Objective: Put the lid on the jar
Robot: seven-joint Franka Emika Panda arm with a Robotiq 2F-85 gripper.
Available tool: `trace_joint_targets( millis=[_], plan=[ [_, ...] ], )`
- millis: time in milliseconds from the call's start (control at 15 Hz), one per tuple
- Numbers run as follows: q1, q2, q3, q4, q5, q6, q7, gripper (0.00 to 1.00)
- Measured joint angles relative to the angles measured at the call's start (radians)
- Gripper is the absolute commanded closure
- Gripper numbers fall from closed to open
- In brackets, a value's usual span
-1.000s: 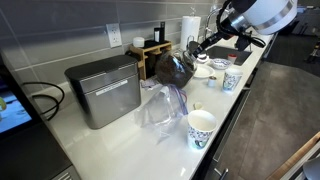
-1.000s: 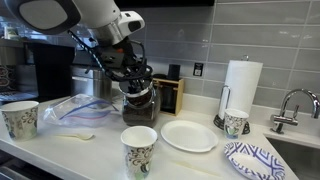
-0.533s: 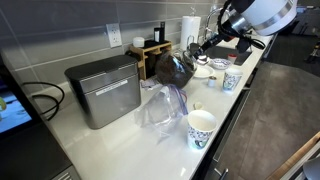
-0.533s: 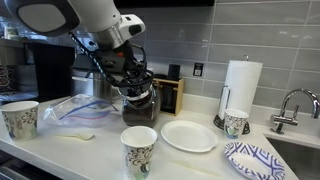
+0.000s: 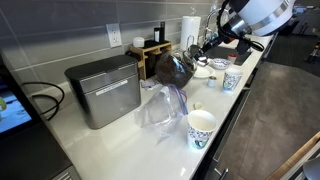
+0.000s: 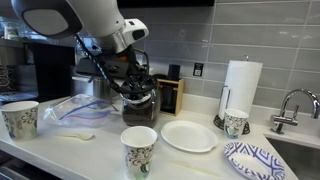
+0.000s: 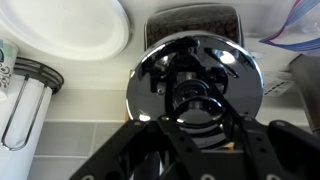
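I am holding the lid over the jar, so next I will lower it onto the jar's opening and open my gripper to release the lid's central knob.
The jar (image 5: 170,68) is a wide, dark brownish glassy vessel on the white counter by the back wall, and it also shows in an exterior view (image 6: 140,108). The lid (image 7: 195,72) is a round shiny chrome disc with a central knob, and it fills the middle of the wrist view. My gripper (image 7: 200,108) is shut on the lid's knob and holds the lid directly over the jar's mouth (image 6: 136,88). In an exterior view my gripper (image 5: 199,47) sits at the jar's upper right. I cannot tell whether the lid touches the rim.
A white plate (image 6: 188,135) lies beside the jar. Patterned paper cups (image 6: 139,150) (image 5: 201,128) stand near the front edge. There is a paper towel roll (image 6: 240,88), a metal box (image 5: 103,90), a crumpled plastic bag (image 5: 162,105), a wooden holder (image 6: 170,93) and a sink (image 6: 295,150).
The arm has shifted slightly sideways and down over the jar. The lid stays in my gripper and the jar has not moved.
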Motion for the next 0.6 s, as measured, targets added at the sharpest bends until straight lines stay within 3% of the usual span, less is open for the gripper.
trace_joint_targets(
  millis=[600],
  plan=[
    [0.091, 0.055, -0.080, 0.064, 0.113, 0.000, -0.110, 0.79]
  ],
)
